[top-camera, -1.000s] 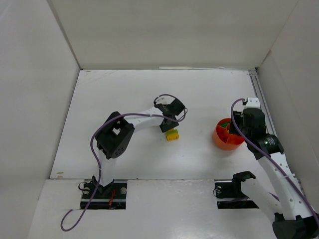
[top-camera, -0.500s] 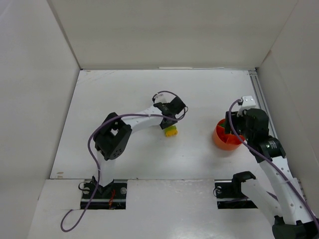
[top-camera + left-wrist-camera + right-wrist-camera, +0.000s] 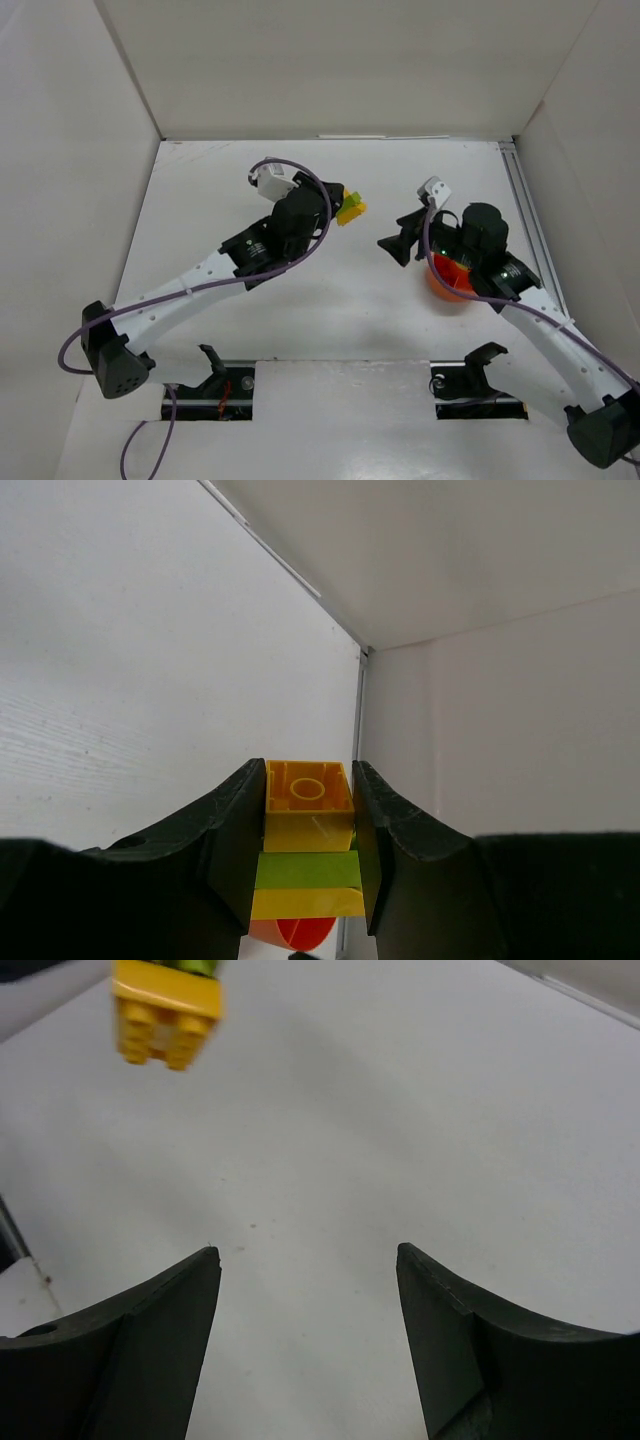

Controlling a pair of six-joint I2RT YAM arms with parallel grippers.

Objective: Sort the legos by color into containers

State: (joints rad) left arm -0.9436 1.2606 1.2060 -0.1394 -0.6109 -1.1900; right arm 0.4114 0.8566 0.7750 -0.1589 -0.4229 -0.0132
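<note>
The yellow lego in my left gripper needs to come apart from the green and yellow legos joined to it first, then go down and right in the top view to the orange bowl (image 3: 447, 283) (image 3: 301, 933), and then I need to lower it and let it go.
A small stack of legos (image 3: 352, 209), yellow on lime green on yellow, hangs in the air over the back middle of the table. My left gripper (image 3: 341, 206) is shut on it, and in the left wrist view the stack (image 3: 307, 830) fills the gap between the fingers (image 3: 232, 830). My right gripper (image 3: 393, 243) points left toward the stack, a short way off, open and empty. In the right wrist view the stack (image 3: 166, 1009) shows at the upper left, beyond that gripper (image 3: 307, 1250). The orange bowl (image 3: 447, 283), the container, sits under the right arm, mostly hidden; its rim (image 3: 300, 935) shows below the held stack.
White walls enclose the table on the left, back and right. A metal rail (image 3: 525, 205) runs along the right edge. The left arm's purple cable (image 3: 290, 165) loops above its wrist. Both arm bases stand at the near edge.
The left arm has lifted the lego stack off the table and carried it almost straight up. The right gripper has left the bowl, swung left toward the stack and opened wider.
</note>
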